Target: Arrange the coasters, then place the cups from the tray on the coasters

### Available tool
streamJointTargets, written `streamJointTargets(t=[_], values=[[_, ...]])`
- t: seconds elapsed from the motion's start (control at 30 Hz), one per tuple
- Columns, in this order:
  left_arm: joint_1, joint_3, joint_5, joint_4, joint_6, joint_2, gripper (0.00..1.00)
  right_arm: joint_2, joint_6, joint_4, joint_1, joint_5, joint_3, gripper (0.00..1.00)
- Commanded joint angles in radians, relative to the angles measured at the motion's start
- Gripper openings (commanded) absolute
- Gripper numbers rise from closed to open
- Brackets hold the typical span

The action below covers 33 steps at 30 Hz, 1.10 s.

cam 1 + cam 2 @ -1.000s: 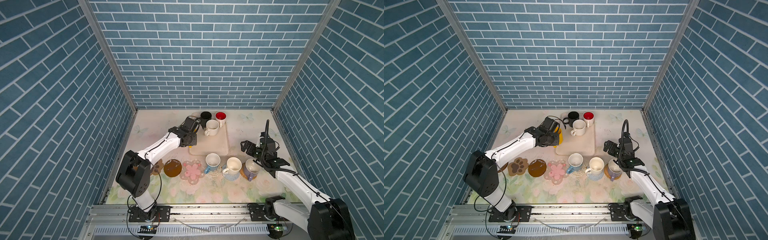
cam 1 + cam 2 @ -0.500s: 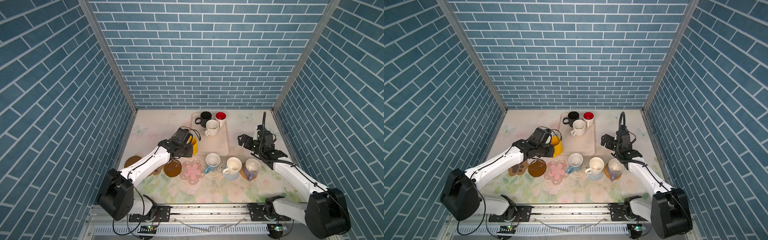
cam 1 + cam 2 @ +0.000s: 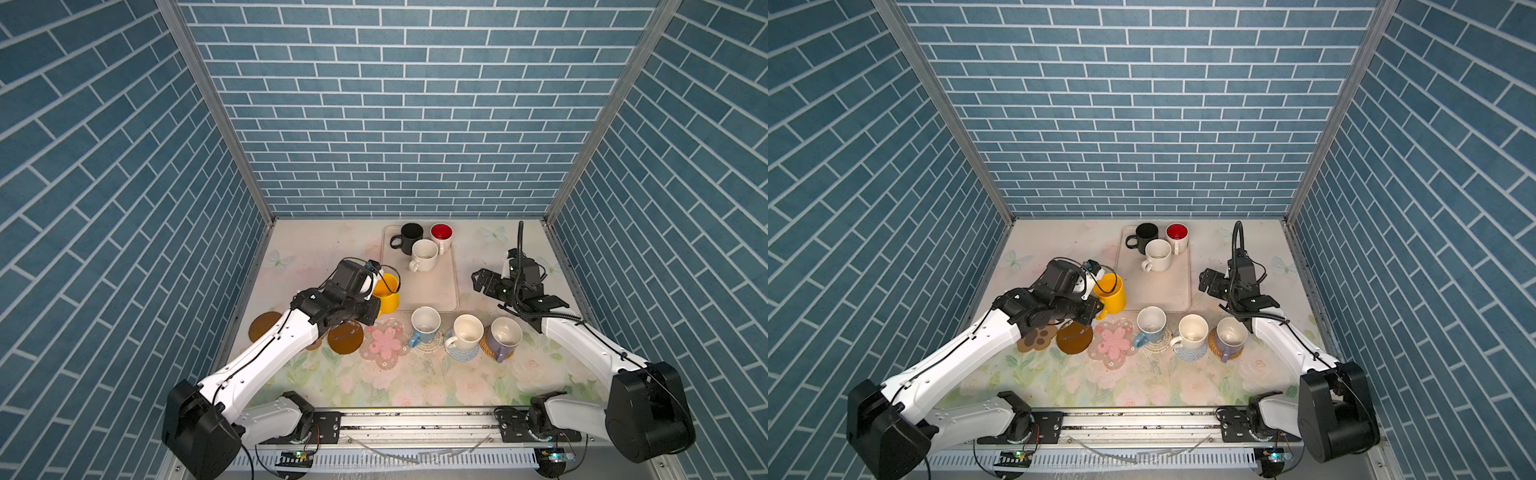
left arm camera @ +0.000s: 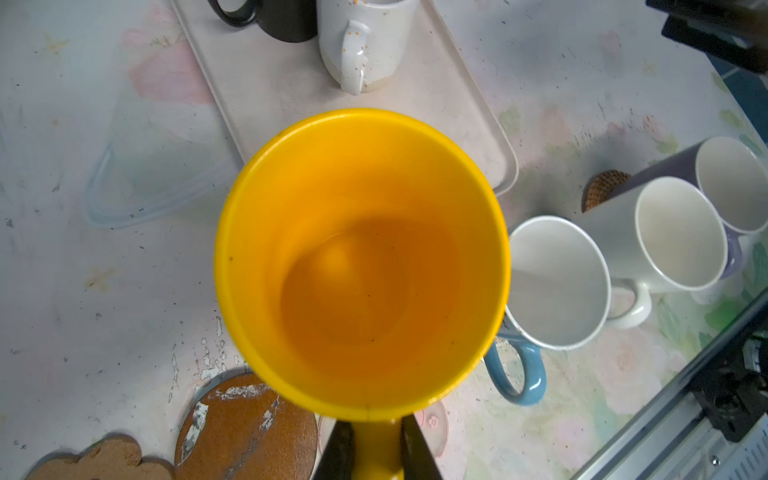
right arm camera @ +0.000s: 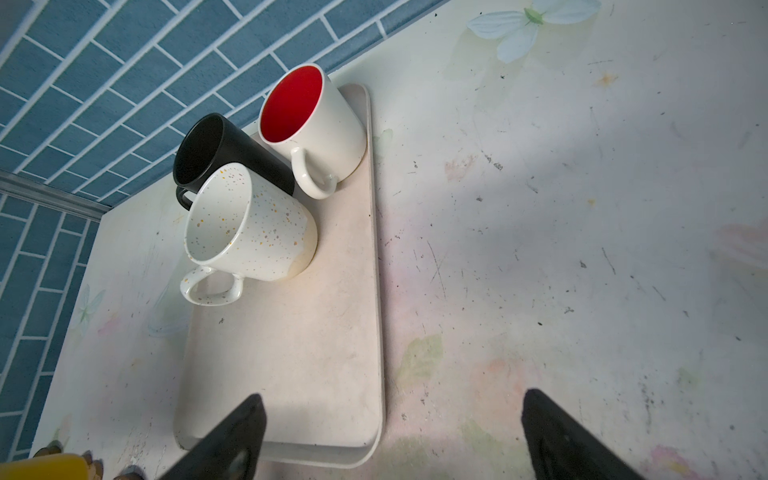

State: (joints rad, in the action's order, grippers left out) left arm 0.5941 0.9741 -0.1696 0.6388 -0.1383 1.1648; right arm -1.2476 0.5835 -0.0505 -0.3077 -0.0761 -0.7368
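Next, the left gripper draws the yellow cup back, lowers it onto the empty pink flower coaster (image 3: 385,344) (image 4: 433,425), which lies below and back, and releases the cup's handle.
My left gripper (image 4: 377,441) is shut on the handle of the yellow cup (image 3: 388,293), which hangs off the tray's (image 3: 432,286) front left corner. It is just behind a brown disc coaster (image 3: 345,338) and the pink flower coaster (image 3: 384,343). On the tray stand the black cup (image 3: 410,237), the red-inside cup (image 3: 441,233) and a speckled cream cup (image 3: 424,254). The light blue (image 3: 424,324), cream (image 3: 465,330) and lavender (image 3: 503,336) cups sit on woven coasters. My right gripper (image 5: 390,432) hovers open and empty off the tray's right front corner.
A second brown disc (image 3: 262,326) lies at the far left, and the paw coaster (image 3: 1038,338) sits partly under my left arm. Blue brick walls enclose the floral table (image 3: 478,386) on three sides. A metal rail (image 3: 415,419) runs along the front.
My left arm has carried the yellow cup off the tray's left edge toward the front row of coasters. My right gripper has shifted slightly back and toward the tray, still open.
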Motion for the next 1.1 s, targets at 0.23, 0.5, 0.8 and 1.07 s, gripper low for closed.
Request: streamJointTargets(t=[0.23,0.5,0.8,1.07], values=[[0.000,-0.075,-0.057,0.009,0.139,-0.056,0.00,-0.004,-0.033,0.022,-0.005,-0.007,-0.019,0.96],[0.000,-0.152,-0.100,-0.038,0.161,-0.065,0.00,-0.019,-0.029,0.040,-0.005,-0.007,-0.009,0.96],[0.000,-0.195,-0.124,-0.081,0.151,-0.079,0.00,-0.017,-0.036,0.049,-0.005,-0.007,0.009,0.96],[0.002,-0.204,-0.097,-0.059,0.149,-0.057,0.00,-0.019,-0.049,0.054,-0.004,-0.004,0.016,0.96]])
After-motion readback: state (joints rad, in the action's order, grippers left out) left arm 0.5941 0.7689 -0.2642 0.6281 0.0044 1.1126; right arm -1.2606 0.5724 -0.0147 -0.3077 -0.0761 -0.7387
